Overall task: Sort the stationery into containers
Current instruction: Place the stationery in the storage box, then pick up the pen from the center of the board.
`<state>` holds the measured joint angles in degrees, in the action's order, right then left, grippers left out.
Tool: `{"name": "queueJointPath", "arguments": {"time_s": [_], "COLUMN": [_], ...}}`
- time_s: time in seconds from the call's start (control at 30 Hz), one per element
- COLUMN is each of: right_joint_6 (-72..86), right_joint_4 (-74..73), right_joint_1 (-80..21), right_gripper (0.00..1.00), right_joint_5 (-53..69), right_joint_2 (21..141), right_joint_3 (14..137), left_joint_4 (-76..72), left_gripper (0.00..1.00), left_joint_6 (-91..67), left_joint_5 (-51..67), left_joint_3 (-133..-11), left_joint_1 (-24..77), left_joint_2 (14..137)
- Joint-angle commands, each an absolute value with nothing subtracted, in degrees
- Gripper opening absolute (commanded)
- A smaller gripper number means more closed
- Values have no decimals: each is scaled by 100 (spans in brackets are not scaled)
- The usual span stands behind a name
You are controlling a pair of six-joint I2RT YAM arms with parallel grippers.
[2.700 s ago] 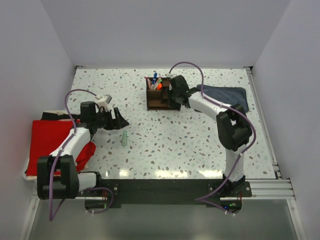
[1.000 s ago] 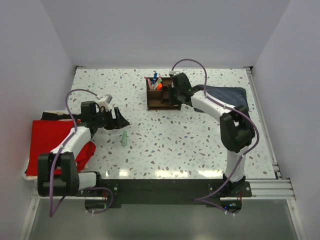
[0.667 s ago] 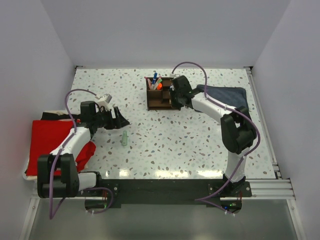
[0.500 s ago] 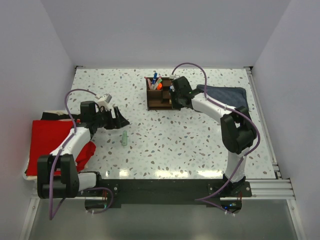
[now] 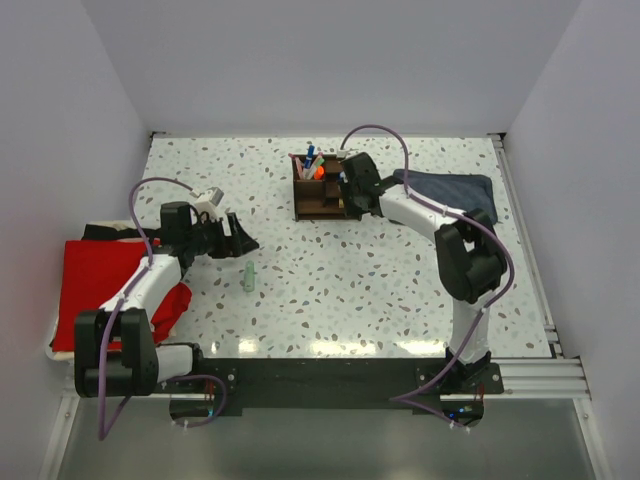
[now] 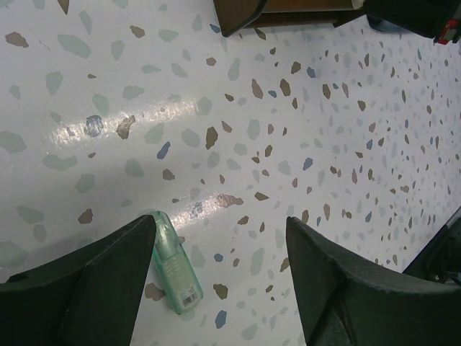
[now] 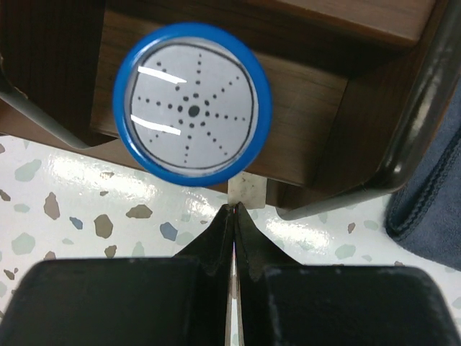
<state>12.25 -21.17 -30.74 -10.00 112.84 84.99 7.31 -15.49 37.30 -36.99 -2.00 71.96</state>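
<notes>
The tube is lying on the tabletop outside the organizer, so the left gripper will next move back and down onto the near end of the pale green tube.
The dark brown wooden organizer stands at the table's far middle, with several pens and an orange highlighter upright in its back compartment. My right gripper is at its right front corner, shut and empty, its fingertips at a pale tan block in the organizer. A blue cylinder with a white dotted face sits in the compartment just ahead. My left gripper is open above the table. The pale green tube lies beside its left finger.
A folded blue-grey cloth lies right of the organizer, its edge beside my right gripper. A red cloth lies at the table's left edge under my left arm. The organizer's near corner shows at the top of the left wrist view.
My right gripper has shifted slightly nearer along the organizer's right front corner. The left arm and the pale green tube have not moved.
</notes>
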Motion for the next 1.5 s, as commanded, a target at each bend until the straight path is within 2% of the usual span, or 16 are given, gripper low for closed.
{"name": "queueJointPath", "arguments": {"time_s": [0.0, 0.6, 0.7, 0.9, 0.93, 0.97, 1.0, 1.17, 1.27, 1.33, 1.47], "right_joint_6": [1143, 1081, 1090, 1143, 1125, 1012, 950, 590, 353, 247, 272], "right_joint_4": [-1863, -1722, -1924, -2346, -2381, -2382, -2373, -2197, -2127, -2040, -1820], "right_joint_1": [-3067, -3076, -3085, -3129, -3146, -3146, -3146, -3155, -3155, -3155, -3155], "right_gripper": [0, 0, 0, 0, 4, 17, 23, 44, 65, 99, 99], "right_joint_5": [-1178, -1152, -1029, -28, 61, 366, 482, 642, 467, 238, -377], "right_joint_2": [11312, 11418, 11103, 10135, 9925, 9853, 9766, 9344, 9168, 9071, 8842], "right_joint_3": [8754, 8868, 8816, 7991, 7850, 7579, 7437, 6891, 6882, 6882, 6681], "left_joint_4": [501, 474, 702, 2301, 2607, 2732, 2847, 3120, 3208, 3295, 3322], "left_gripper": [78, 78, 78, 80, 80, 80, 80, 79, 76, 73, 69], "left_joint_6": [-1573, -1591, -1477, -1046, -1089, -1151, -1230, -1765, -2116, -2249, -2469], "left_joint_5": [3806, 3823, 3753, 2910, 2718, 2611, 2515, 1961, 1513, 1249, 915], "left_joint_3": [-3762, -3753, -3928, -4745, -4816, -4903, -4913, -4668, -4466, -4343, -4272], "left_joint_1": [-264, -272, -272, -255, -246, -203, -167, 147, 298, 421, 913], "left_joint_2": [7093, 7154, 7119, 7180, 7224, 7233, 7233, 7242, 7356, 7470, 7620]}}
